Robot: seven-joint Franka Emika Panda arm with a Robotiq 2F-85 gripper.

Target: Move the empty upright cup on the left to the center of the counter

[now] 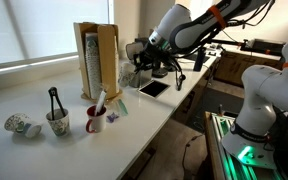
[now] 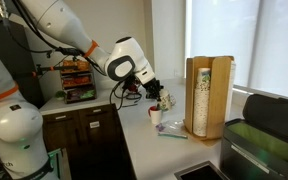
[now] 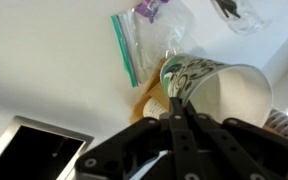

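Observation:
My gripper should next move down and release the cup's rim at the open, bare counter spot between the zip bag and the metal-framed square hole in the counter.
My gripper (image 3: 179, 112) is shut on the rim of the cup (image 3: 229, 90), a white paper cup with greenish-dark marks on its side. The cup is tilted, with its empty mouth facing right in the wrist view. In an exterior view the gripper (image 1: 139, 68) hangs above the white counter (image 1: 74, 145), just right of the wooden dispenser, with the cup (image 1: 129, 76) dim beneath it. In an exterior view the gripper (image 2: 149, 90) is over the counter (image 2: 149, 145), and the patterned cup is seen in its grip.
A wooden cup dispenser (image 1: 96, 60) stands mid-counter. A white mug with a red handle (image 1: 96, 121), a cup with a black tool (image 1: 56, 123) and a tipped cup (image 1: 20, 126) sit further left. A black opening in the counter is near the front edge. A zip bag (image 3: 124, 45) lies below the gripper.

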